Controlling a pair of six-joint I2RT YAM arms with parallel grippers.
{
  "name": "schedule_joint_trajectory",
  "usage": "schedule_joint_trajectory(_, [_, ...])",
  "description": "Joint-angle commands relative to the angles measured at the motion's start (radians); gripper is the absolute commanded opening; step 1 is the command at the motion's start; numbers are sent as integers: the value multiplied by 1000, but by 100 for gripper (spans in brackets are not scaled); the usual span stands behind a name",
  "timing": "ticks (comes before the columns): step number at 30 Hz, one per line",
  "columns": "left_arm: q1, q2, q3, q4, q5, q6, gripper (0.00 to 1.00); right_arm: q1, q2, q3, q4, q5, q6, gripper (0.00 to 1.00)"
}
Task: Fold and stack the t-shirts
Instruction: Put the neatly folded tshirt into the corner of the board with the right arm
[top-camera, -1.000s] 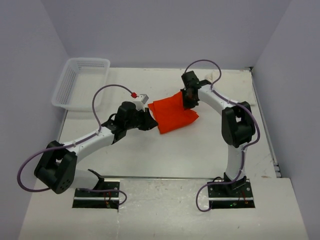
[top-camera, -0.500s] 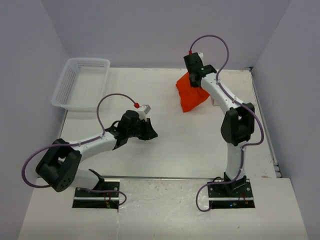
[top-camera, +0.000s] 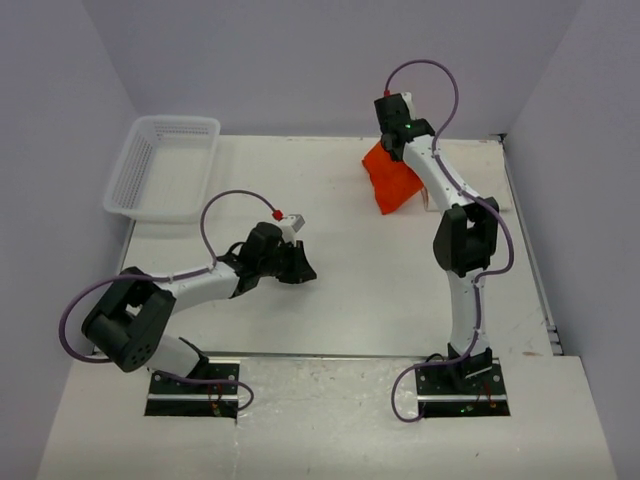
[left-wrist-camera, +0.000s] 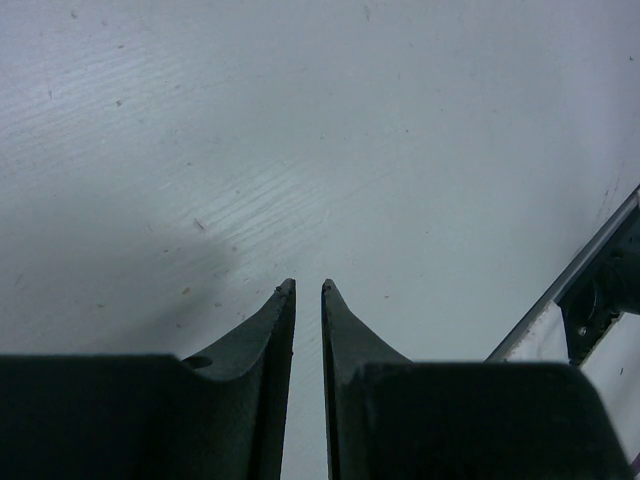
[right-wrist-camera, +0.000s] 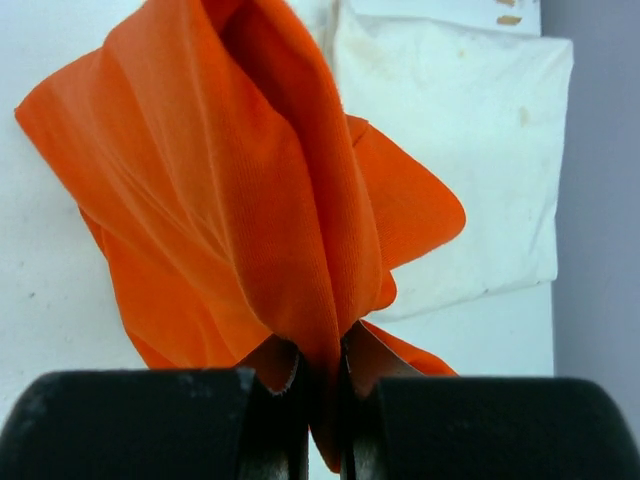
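The cream-white t-shirt (top-camera: 481, 165) (right-wrist-camera: 455, 150) is folded flat below my right gripper, to its right in the top view. I will move my right gripper over it, lower it and let go of the orange-red t-shirt.
The orange-red t-shirt (top-camera: 391, 181) hangs bunched from my right gripper (top-camera: 390, 152) above the back right of the table. In the right wrist view the right gripper (right-wrist-camera: 322, 372) is shut on a fold of the orange-red t-shirt (right-wrist-camera: 220, 200). The cream-white t-shirt (right-wrist-camera: 455, 150) lies folded flat on the table just beyond and right of the hanging cloth. My left gripper (top-camera: 304, 272) rests low over the bare table middle; in the left wrist view the left gripper (left-wrist-camera: 305, 290) is empty, jaws shut to a thin slit.
A white plastic lattice basket (top-camera: 176, 121) stands at the back left corner. Grey walls close in the table at the back and both sides. The table's metal front edge (left-wrist-camera: 560, 290) shows in the left wrist view.
The right gripper has lifted the orange-red t-shirt off the table middle and carried it to the back right. The left gripper has let go of it and drawn back slightly.
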Motion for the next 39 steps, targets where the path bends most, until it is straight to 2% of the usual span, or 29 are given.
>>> schedule_joint_trajectory(1, [-4, 15, 13, 47, 20, 28, 17, -25, 27, 120, 26, 63, -77, 0])
schedule_joint_trajectory(6, [-4, 35, 19, 50, 31, 31, 17, -54, 70, 226, 37, 63, -150, 0])
schedule_joint_trajectory(10, [-2, 51, 20, 47, 31, 37, 17, -74, 69, 250, 40, 56, -169, 0])
schedule_joint_trajectory(16, [-1, 78, 34, 44, 34, 45, 17, -97, 36, 198, 51, 57, -172, 0])
schedule_joint_trajectory(25, [-2, 86, 40, 40, 40, 48, 17, -102, -91, 30, 112, 34, -138, 0])
schedule_joint_trajectory(34, [-2, 85, 39, 40, 46, 45, 17, -79, -168, -19, 124, 20, -135, 0])
schedule_joint_trajectory(39, [-2, 78, 34, 37, 49, 45, 17, -80, -143, 14, 94, 39, -138, 0])
